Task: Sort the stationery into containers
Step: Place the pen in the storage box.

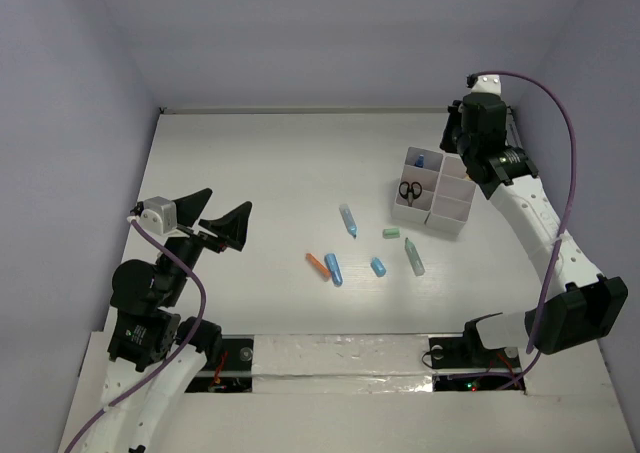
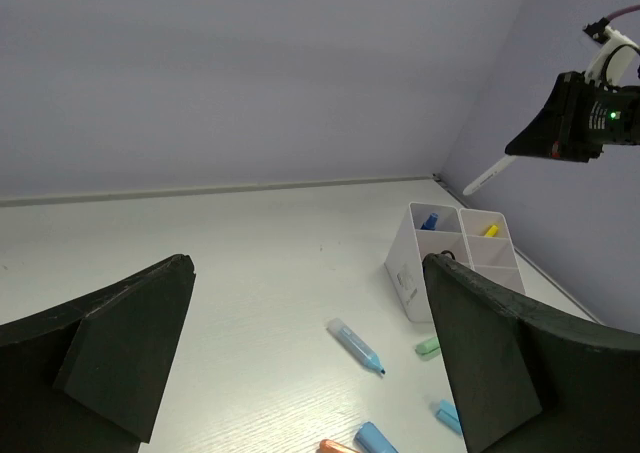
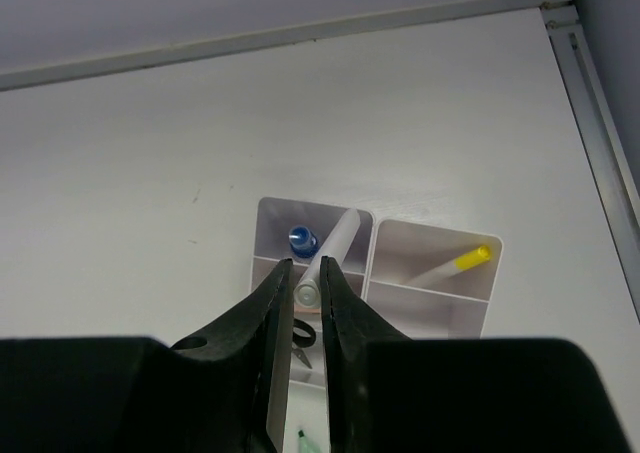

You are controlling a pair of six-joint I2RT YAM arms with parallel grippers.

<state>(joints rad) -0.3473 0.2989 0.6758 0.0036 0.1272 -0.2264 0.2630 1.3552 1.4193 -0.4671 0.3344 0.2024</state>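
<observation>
My right gripper shifts over the far section of the containers by the bar (image 1: 456, 166) (image 3: 434, 259) next and lowers the white pen, as the yellow-tipped pen already lies there.
My right gripper (image 3: 308, 288) is shut on a thin white pen (image 3: 335, 243) and holds it above the white divided containers (image 3: 430, 303). In the left wrist view the pen (image 2: 487, 178) sticks out of that gripper (image 2: 560, 138), high over the boxes (image 2: 410, 263). The boxes hold a blue-capped bottle (image 3: 302, 239), black-handled scissors (image 1: 410, 191) and a yellow-tipped pen (image 3: 455, 265). On the table lie a blue marker (image 1: 348, 220), a mint eraser (image 1: 391, 233), a teal marker (image 1: 414, 257), two blue tubes (image 1: 333, 269) and an orange one (image 1: 318, 265). My left gripper (image 1: 215, 218) is open and empty at the left.
The containers (image 1: 437, 188) stand at the back right near the right wall. A metal rail (image 3: 600, 123) runs along that wall. A silver taped strip (image 1: 340, 355) marks the table's near edge between the arm bases.
</observation>
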